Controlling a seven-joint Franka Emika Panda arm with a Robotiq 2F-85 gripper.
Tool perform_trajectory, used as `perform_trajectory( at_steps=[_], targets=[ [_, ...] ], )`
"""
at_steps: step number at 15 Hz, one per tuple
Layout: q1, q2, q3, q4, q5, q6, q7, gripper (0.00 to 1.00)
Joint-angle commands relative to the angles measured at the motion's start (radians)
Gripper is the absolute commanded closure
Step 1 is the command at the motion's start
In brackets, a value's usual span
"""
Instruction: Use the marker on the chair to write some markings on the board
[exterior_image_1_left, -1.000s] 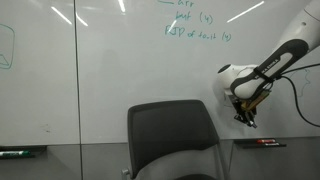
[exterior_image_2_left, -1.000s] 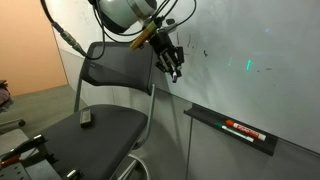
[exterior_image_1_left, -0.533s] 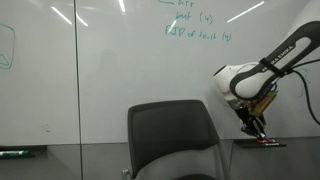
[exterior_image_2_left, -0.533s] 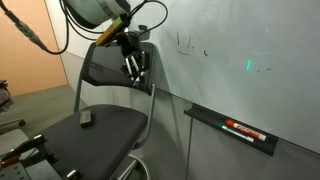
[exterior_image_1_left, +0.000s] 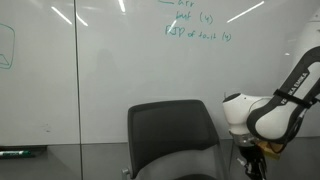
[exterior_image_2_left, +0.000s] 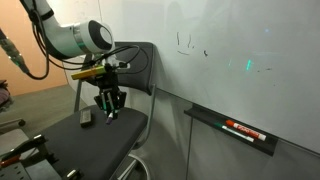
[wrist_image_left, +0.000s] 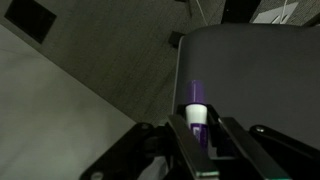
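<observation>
My gripper will next move down toward the bare middle of the chair's seat (exterior_image_2_left: 101, 136) and let go of the marker there, because the board (exterior_image_2_left: 250, 40) already has short dark marks.
My gripper (wrist_image_left: 198, 140) is shut on the marker (wrist_image_left: 197, 103), a slim pen with a purple barrel and a white band that sticks out between the fingers. In an exterior view the gripper (exterior_image_2_left: 108, 106) hangs low over the seat of the dark grey chair (exterior_image_2_left: 96, 138), in front of its backrest. In an exterior view the gripper (exterior_image_1_left: 250, 160) is low, to the right of the chair (exterior_image_1_left: 168, 130). The white board (exterior_image_1_left: 110, 70) bears green writing at the top; a few short dark marks (exterior_image_2_left: 190, 44) show on the board (exterior_image_2_left: 250, 40).
A small grey object (exterior_image_2_left: 87, 118) lies on the seat near the gripper. A ledge under the board holds a red-and-white marker (exterior_image_2_left: 243, 128). Another ledge with a green marker (exterior_image_1_left: 20, 152) is far along the board. Part of a floor base (exterior_image_2_left: 25, 155) is at the corner.
The arm has swung away from the board and down, from beside the backrest's top to low over the chair seat, still holding the marker.
</observation>
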Motion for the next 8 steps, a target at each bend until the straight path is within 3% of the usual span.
perform_trajectory(
  at_steps=[1, 5, 8],
  targets=[
    [0.027, 0.155, 0.011, 0.055, 0.022, 0.104, -0.038, 0.94],
    [0.072, 0.285, 0.028, 0.122, 0.061, 0.157, -0.078, 0.94],
    [0.088, 0.317, 0.037, 0.158, 0.111, 0.149, -0.109, 0.93]
  ],
)
